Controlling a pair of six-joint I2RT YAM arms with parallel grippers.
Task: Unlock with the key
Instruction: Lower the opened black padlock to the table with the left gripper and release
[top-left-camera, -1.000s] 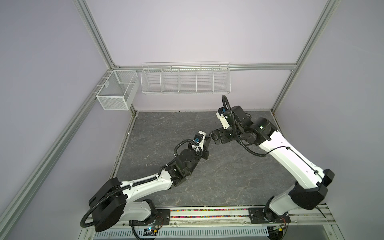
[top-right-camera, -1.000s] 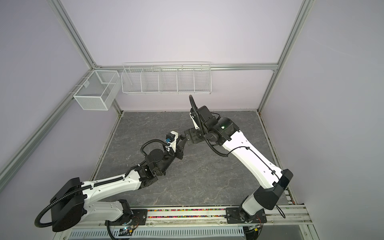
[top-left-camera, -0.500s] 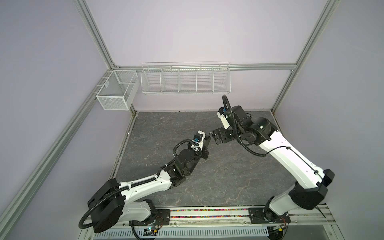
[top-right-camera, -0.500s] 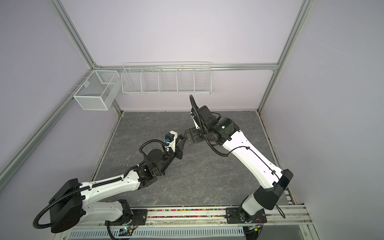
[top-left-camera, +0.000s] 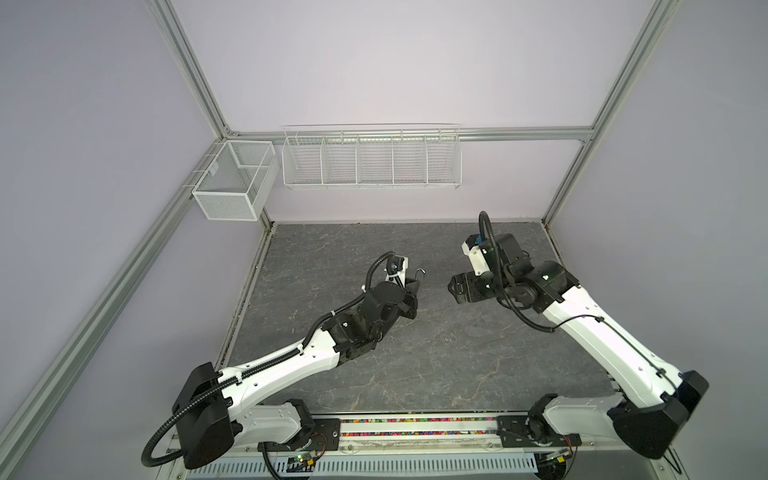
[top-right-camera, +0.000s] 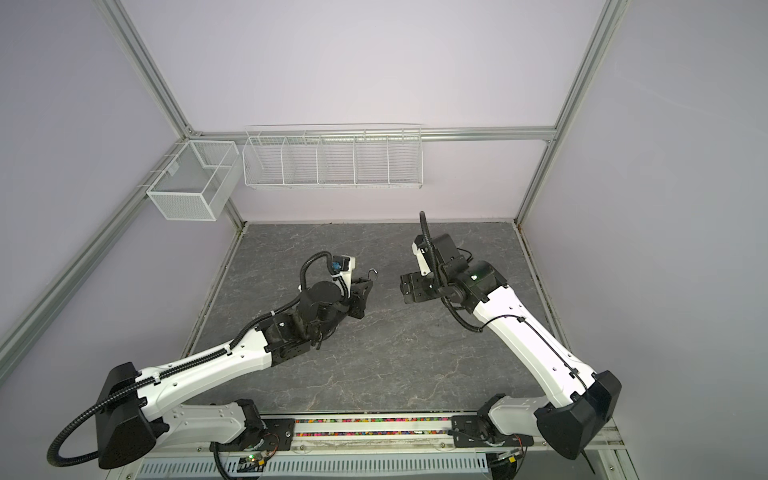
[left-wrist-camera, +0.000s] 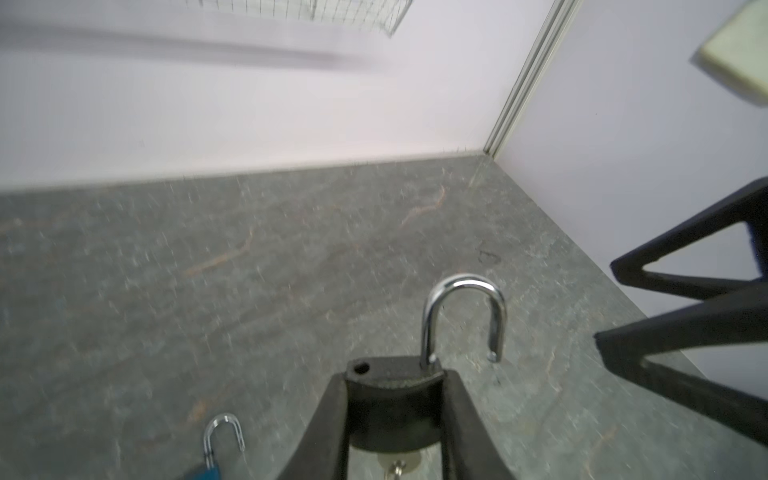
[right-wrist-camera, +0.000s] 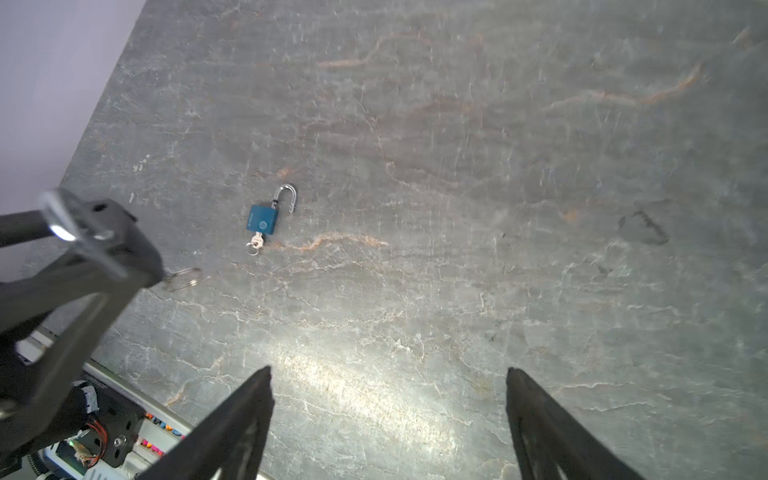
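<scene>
My left gripper needs to tip its fingers down next, go down to the bare tabletop near the blue padlock and let go of the black padlock, because the black padlock's shackle is open.
My left gripper (left-wrist-camera: 395, 376) is shut on a black padlock (left-wrist-camera: 390, 399), held above the table. Its silver shackle (left-wrist-camera: 461, 286) has swung out of the body, with one leg free. A key (left-wrist-camera: 401, 461) sticks out of the lock's underside, and its ring (right-wrist-camera: 183, 277) hangs below. In both top views the shackle (top-left-camera: 420, 272) (top-right-camera: 372, 272) points toward my right gripper (top-left-camera: 455, 286) (top-right-camera: 405, 289). That gripper (right-wrist-camera: 388, 372) is open and empty, a short gap to the right of the lock.
A blue padlock (right-wrist-camera: 262, 218) with an open shackle and a key in it lies on the grey table (top-left-camera: 457, 353), below the left arm. White wire baskets (top-left-camera: 372, 160) (top-left-camera: 235, 187) hang on the back and left walls.
My right gripper has drawn back to the right, away from the black padlock. The left gripper has held the lock almost still.
</scene>
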